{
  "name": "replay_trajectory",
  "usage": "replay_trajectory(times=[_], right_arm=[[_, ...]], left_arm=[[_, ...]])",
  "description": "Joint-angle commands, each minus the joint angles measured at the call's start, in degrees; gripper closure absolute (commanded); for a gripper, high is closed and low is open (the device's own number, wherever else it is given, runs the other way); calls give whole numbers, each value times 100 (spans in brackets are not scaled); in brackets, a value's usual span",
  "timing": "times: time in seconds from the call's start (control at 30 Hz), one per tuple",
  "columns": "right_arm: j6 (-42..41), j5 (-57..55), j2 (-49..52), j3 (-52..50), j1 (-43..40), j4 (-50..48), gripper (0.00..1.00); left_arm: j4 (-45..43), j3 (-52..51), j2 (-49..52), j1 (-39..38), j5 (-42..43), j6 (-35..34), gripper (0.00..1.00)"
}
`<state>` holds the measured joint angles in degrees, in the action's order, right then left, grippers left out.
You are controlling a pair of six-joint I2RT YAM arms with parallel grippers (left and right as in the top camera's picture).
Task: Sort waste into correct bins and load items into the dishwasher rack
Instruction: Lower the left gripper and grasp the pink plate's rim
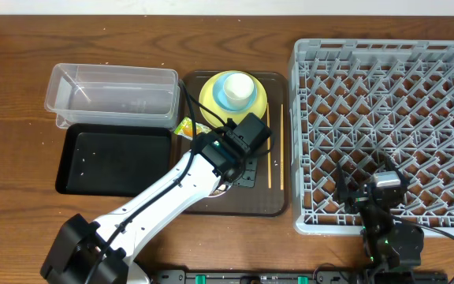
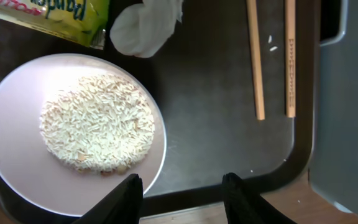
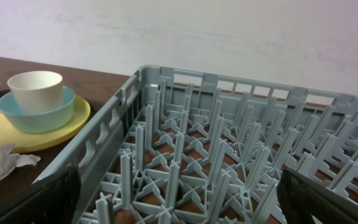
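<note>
The left gripper lowers from its hover astride the bowl's rim facing the chopsticks next, as that side stands clear of the wrapper (image 2: 61,18) and crumpled paper.
In the left wrist view a white bowl (image 2: 17,118) holding rice (image 2: 98,124) sits on the brown serving tray (image 2: 216,137). My left gripper (image 2: 182,186) hovers open at the bowl's right rim, its left finger over the rim and nothing gripped. A green snack wrapper (image 2: 61,18) and crumpled white paper (image 2: 145,28) lie beyond the bowl. Two chopsticks (image 2: 255,59) lie to the right. The yellow-green plate (image 1: 211,99) carries the blue bowl (image 3: 36,115) and small white cup (image 3: 36,90). My right gripper (image 3: 179,205) hangs wide open over the grey dishwasher rack (image 1: 385,134).
A clear tub (image 1: 113,95) stands at the back left with a black tray (image 1: 117,162) in front of it. The wrapper (image 1: 186,126) pokes out beside the left arm. Loose rice grains (image 2: 272,43) lie between the chopsticks. The rack's empty grid is under the right gripper.
</note>
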<state>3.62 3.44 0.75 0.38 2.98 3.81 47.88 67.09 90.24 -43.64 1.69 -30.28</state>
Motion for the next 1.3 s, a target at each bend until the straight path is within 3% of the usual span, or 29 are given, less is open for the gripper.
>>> replay_trajectory(times=[0.0,0.93,1.27], right_arm=[[52,24,0,-7,42,22,1],[52,22,7,-7,42,22,1],[52,24,7,-7,42,22,1]], left_arm=[[-50,-66,44,-11,-278,-118,55],[-1226,-990,46,-17,-278,-197,57],[-1714,-1364,48,-17,-280,-197,62]])
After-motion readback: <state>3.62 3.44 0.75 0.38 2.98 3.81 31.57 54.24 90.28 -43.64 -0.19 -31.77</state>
